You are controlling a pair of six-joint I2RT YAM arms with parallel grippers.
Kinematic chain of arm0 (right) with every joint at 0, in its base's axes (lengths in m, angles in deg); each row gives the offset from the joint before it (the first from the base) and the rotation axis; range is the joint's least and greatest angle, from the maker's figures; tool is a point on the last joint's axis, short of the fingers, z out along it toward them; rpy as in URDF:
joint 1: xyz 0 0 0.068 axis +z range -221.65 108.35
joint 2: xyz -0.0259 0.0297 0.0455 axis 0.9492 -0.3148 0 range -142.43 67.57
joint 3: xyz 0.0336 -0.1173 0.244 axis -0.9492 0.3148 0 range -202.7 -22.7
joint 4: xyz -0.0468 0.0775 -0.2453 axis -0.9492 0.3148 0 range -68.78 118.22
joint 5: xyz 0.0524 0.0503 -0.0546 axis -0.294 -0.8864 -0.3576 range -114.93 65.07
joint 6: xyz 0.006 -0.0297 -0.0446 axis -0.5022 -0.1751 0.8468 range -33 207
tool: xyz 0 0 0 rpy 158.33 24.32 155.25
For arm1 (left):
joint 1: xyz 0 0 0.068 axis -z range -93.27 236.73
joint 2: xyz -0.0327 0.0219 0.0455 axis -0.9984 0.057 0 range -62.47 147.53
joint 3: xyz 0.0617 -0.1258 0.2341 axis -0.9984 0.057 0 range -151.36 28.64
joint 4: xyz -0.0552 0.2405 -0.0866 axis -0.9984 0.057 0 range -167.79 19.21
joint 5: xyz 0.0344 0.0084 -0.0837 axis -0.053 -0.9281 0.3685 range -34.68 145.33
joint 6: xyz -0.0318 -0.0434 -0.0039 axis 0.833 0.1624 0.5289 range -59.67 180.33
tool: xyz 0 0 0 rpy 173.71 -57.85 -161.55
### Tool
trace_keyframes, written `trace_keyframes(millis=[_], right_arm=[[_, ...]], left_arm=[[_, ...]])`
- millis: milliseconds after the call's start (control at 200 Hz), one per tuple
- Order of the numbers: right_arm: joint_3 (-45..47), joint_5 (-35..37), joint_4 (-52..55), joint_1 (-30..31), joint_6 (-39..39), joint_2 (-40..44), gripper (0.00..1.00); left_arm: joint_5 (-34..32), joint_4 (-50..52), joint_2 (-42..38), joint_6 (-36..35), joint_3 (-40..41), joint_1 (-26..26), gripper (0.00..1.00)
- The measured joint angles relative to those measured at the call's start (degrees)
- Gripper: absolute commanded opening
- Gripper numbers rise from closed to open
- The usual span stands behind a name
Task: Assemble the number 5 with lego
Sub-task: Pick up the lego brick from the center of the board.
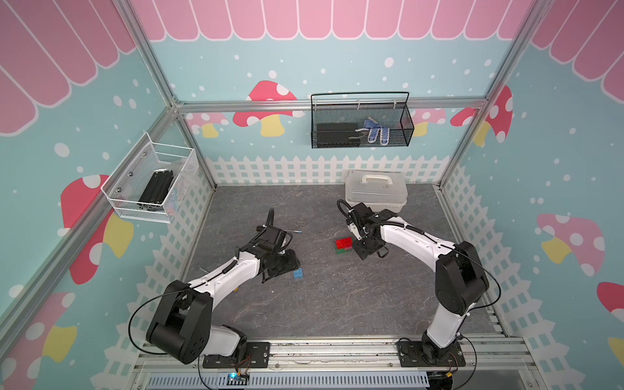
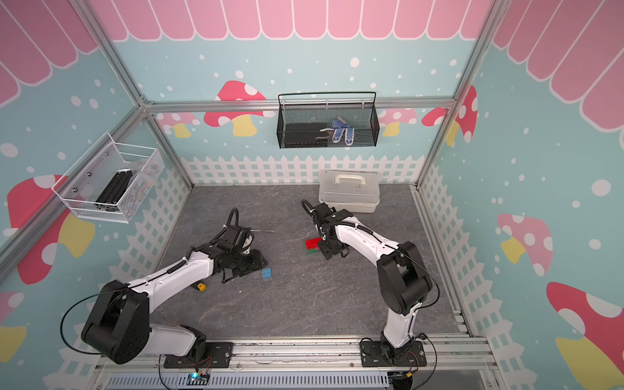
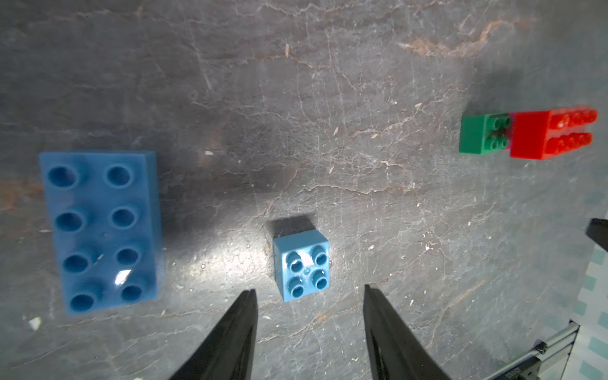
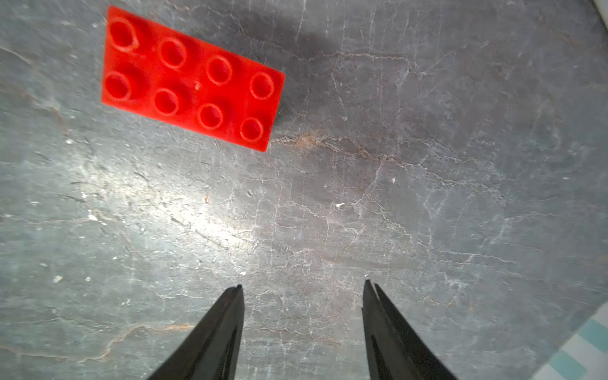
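Note:
The small blue brick (image 1: pixel 297 274) (image 3: pixel 304 269) stands clear of the long one. My left gripper needs to move over it, lower its open fingers around the brick's sides and close.
In the left wrist view a long blue brick (image 3: pixel 102 230) and a small square blue brick (image 3: pixel 302 265) lie studs-up on the grey floor. My left gripper (image 3: pixel 309 289) hangs open just short of the small blue brick (image 1: pixel 297 274), holding nothing. Further off, a red brick (image 3: pixel 552 131) sits on a green brick (image 3: pixel 483 133). My right gripper (image 4: pixel 302 286) is open and empty beside that red brick (image 4: pixel 192 77), seen in both top views (image 1: pixel 343 243) (image 2: pixel 313 243). In both top views the left arm hides the long blue brick.
A screwdriver shaft (image 1: pixel 293 231) pokes out behind the left wrist, and a yellow handle end (image 2: pixel 201 287) lies under the left arm. A white lidded box (image 1: pixel 375 190) stands at the back, behind the right gripper. Wire baskets (image 1: pixel 361 121) (image 1: pixel 152 182) hang on the walls.

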Motion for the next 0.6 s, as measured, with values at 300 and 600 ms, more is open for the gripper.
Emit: trace_keyframes(millis=[300, 600], right_arm=[[5.9, -14.73, -8.17, -9.77, -3.5, 4.09, 0.55], [5.88, -20.52, -10.73, -12.35, -3.3, 3.93, 0.52]], left_arm=[[-6.69, 5.62, 9.25, -0.66, -8.76, 5.68, 0.57], [-11.96, 11.82, 14.51, -0.59, -12.74, 8.44, 0.5]])
